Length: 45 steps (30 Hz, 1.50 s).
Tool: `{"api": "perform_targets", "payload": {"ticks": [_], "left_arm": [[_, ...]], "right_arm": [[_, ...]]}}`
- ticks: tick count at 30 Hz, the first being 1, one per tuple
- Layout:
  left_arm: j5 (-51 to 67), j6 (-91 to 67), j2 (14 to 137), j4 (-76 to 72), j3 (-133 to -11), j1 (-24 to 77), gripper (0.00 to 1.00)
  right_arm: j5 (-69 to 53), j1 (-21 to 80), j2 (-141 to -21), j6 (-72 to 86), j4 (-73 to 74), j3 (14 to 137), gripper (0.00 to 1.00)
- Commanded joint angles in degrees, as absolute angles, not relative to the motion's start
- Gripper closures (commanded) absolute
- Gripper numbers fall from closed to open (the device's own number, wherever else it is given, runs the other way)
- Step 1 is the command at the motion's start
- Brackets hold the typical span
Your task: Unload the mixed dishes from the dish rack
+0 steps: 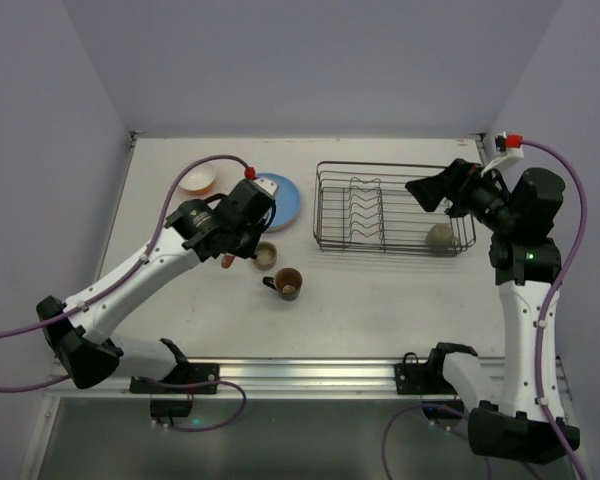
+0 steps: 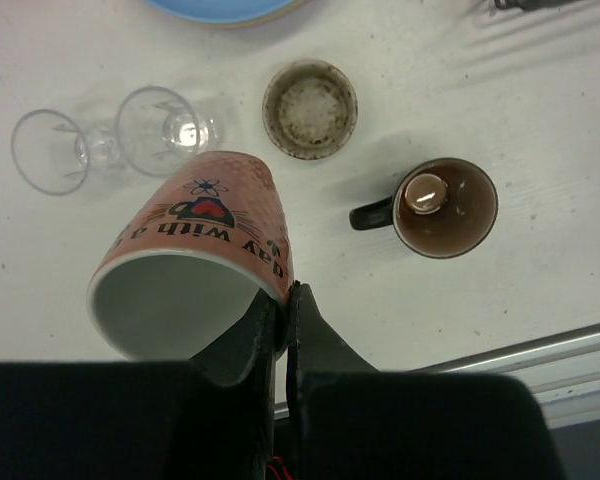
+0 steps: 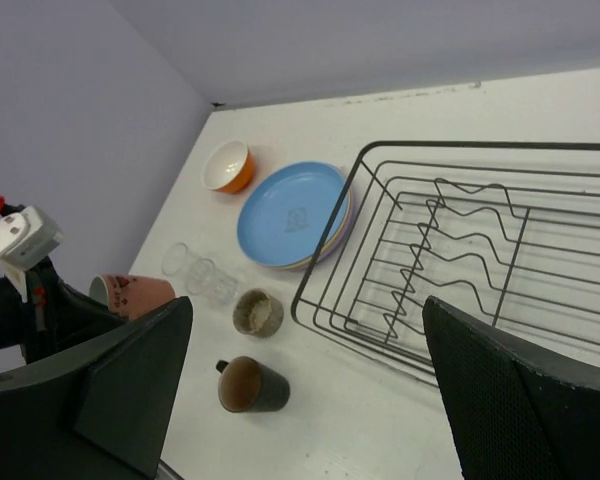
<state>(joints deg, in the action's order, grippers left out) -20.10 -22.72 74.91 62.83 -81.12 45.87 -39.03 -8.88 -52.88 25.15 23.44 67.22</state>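
Observation:
I need to lower my left gripper backward to the empty tabletop (image 2: 312, 238) beside the brown mug's handle and release the pink mug (image 2: 200, 250) there, because that spot is below and behind my left gripper.
My left gripper (image 2: 285, 297) is shut on the rim of the pink mug (image 2: 200, 250), holding it tilted above the table; in the top view the left gripper (image 1: 237, 247) is just left of the olive mug (image 1: 266, 254). The brown mug (image 1: 287, 284), two clear glasses (image 2: 165, 125), the stacked plates with the blue one on top (image 1: 280, 200) and the orange bowl (image 1: 197, 179) stand on the table. The dish rack (image 1: 395, 208) holds a beige mug (image 1: 440, 237) at its right end. My right gripper (image 1: 427, 190) is open and empty above the rack's right part.
The right wrist view shows the rack (image 3: 480, 240), the plates (image 3: 292, 212), the bowl (image 3: 228, 166), the olive mug (image 3: 257, 312) and the brown mug (image 3: 248, 385). Walls close in the table at the back and sides. A metal rail (image 1: 300, 375) runs along the near edge.

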Motion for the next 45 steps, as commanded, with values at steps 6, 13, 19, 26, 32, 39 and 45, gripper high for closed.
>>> {"api": "perform_targets", "payload": {"ticks": [6, 13, 19, 26, 32, 39, 45], "left_arm": [[-2.7, -15.4, 74.8, 58.9, -72.6, 41.2, 1.0], [2.7, -16.6, 78.9, 56.6, -67.1, 38.2, 1.0], [4.7, -16.6, 82.5, 54.8, -63.6, 37.6, 1.0], [3.0, -16.7, 84.9, 54.2, -63.2, 37.4, 0.98], [2.5, -16.5, 87.3, 54.3, -64.0, 37.4, 0.93], [1.7, -16.3, 87.7, 54.0, -65.0, 37.4, 0.65], [-1.4, -17.5, 82.9, 55.2, -67.9, 37.4, 0.39]], "right_arm": [[-37.7, -7.4, -49.9, 17.8, 29.0, 69.3, 0.01], [-40.4, -7.2, -48.7, 17.4, 28.1, 68.6, 0.01], [-40.8, -6.9, -47.8, 16.9, 27.9, 67.9, 0.01], [-40.9, -6.3, -47.5, 16.6, 27.8, 67.7, 0.01], [-40.8, -5.9, -47.2, 16.2, 28.0, 67.7, 0.01], [-40.3, -5.6, -47.5, 16.0, 27.5, 67.0, 0.01], [-37.3, -5.5, -48.8, 16.1, 26.6, 65.3, 0.01]]}}
